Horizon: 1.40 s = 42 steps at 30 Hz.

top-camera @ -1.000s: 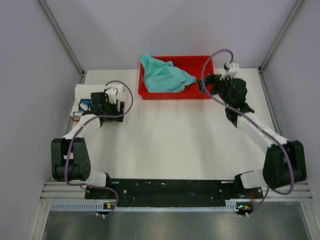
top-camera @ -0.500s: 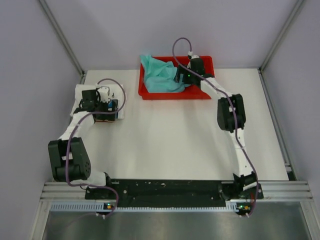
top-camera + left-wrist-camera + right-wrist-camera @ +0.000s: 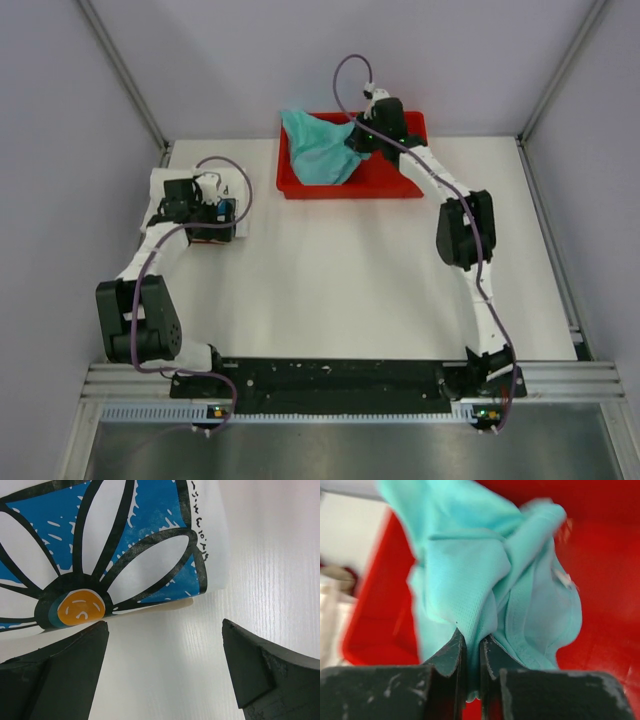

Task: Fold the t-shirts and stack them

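Observation:
The right gripper raises the teal-green t-shirt's fold clear next, brings it back, lowers and releases it. Bare white table lies back from that gripper, past the tray's near side.
The teal-green t-shirt (image 3: pixel 318 150) lies bunched in the red tray (image 3: pixel 390 180) at the back of the table. My right gripper (image 3: pixel 360 138) reaches over the tray and is shut on a fold of that t-shirt (image 3: pixel 485 605), the cloth pinched between its black fingers (image 3: pixel 451 652). The white t-shirt with the blue daisy print (image 3: pixel 100 545) lies folded at the table's left edge (image 3: pixel 170 192). My left gripper (image 3: pixel 165 645) hovers just beside its printed edge, open, with only bare table between its fingers.
The red tray's walls (image 3: pixel 375 625) surround the teal cloth on the left and right. White table surface (image 3: pixel 340 270) stretches between the two arms. Grey enclosure walls and metal frame posts (image 3: pixel 125 75) close in the left, right and back.
My right arm swung left and stretched out over the tray, then its fingers closed on the teal t-shirt, lifting the cloth slightly. The left arm shifted a little left over the white t-shirt.

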{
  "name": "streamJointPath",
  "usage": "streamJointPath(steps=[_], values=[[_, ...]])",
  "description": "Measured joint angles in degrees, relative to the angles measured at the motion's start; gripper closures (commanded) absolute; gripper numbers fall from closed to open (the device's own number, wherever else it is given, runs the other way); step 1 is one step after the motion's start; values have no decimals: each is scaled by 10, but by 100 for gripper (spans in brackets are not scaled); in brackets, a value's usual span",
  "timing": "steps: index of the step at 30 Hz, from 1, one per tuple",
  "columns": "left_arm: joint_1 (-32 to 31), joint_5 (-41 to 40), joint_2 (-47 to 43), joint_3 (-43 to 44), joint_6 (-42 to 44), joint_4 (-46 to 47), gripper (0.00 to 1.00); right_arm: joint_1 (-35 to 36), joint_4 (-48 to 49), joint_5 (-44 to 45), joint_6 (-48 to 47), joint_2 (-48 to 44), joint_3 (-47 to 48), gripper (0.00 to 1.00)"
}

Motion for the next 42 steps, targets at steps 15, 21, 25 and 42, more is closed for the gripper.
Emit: streamJointPath(steps=[15,21,25,42], values=[[0,-4,-19,62,23,-20,1,110,233,-338,13,-518,-183,100],[0,-20,-19,81,31,-33,1,105,269,-354,25,-669,-419,100],[0,-26,-20,85,36,-35,1,105,210,-301,-13,-667,-561,71],[0,21,-41,85,56,-65,2,190,-136,144,-173,-596,-607,28]])
